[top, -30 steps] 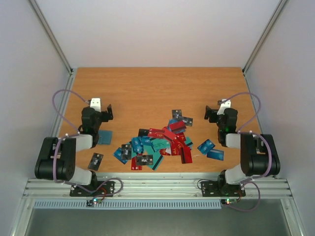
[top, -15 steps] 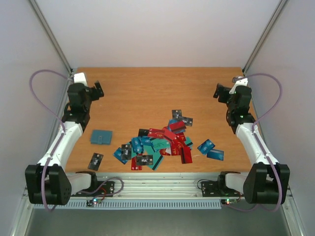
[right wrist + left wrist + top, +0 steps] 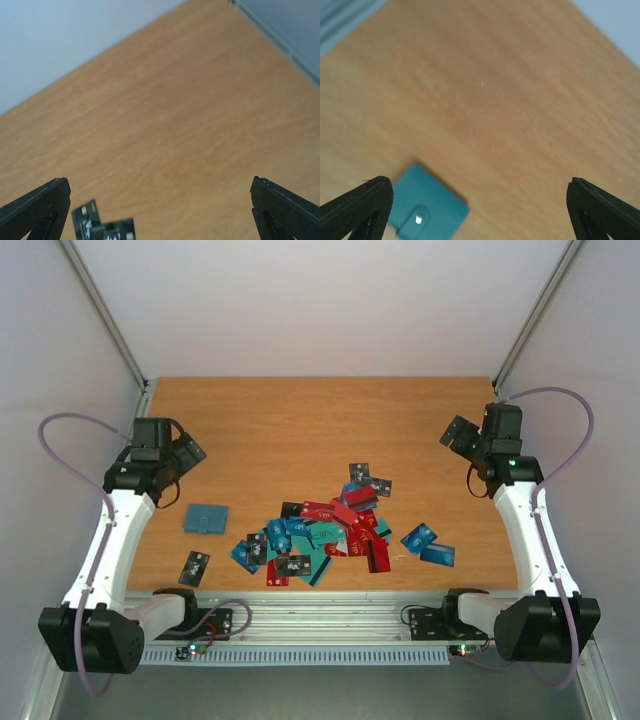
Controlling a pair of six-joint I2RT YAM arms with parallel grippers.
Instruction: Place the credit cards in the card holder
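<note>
The left gripper moves back, partly closes, and lowers over the snap-tab edge of the card holder [image 3: 206,519] [image 3: 401,231] next, since that edge faces the robot's side of the table.
The credit cards [image 3: 325,535] lie in a loose heap of red, teal, blue and black at the front middle of the table. Two black ones [image 3: 368,478] sit at the heap's far edge, and they show at the bottom of the right wrist view [image 3: 102,226]. The card holder [image 3: 206,519], a plain teal wallet, lies flat to the left of the heap. In the left wrist view it [image 3: 427,210] shows a small snap tab. My left gripper [image 3: 188,452] [image 3: 480,210] hangs open and empty above the table, beyond the holder. On the far right side my right gripper [image 3: 458,432] [image 3: 160,212] is open and empty too.
A single black card [image 3: 194,567] lies near the front left edge, and two blue cards [image 3: 428,545] lie right of the heap. White walls and metal frame posts [image 3: 105,325] close in the wooden table [image 3: 300,420] on three sides.
Both arms have unfolded from a tucked pose and reached outward and up. The grippers now tilt down toward the table near its left and right edges. Nothing on the table moved.
</note>
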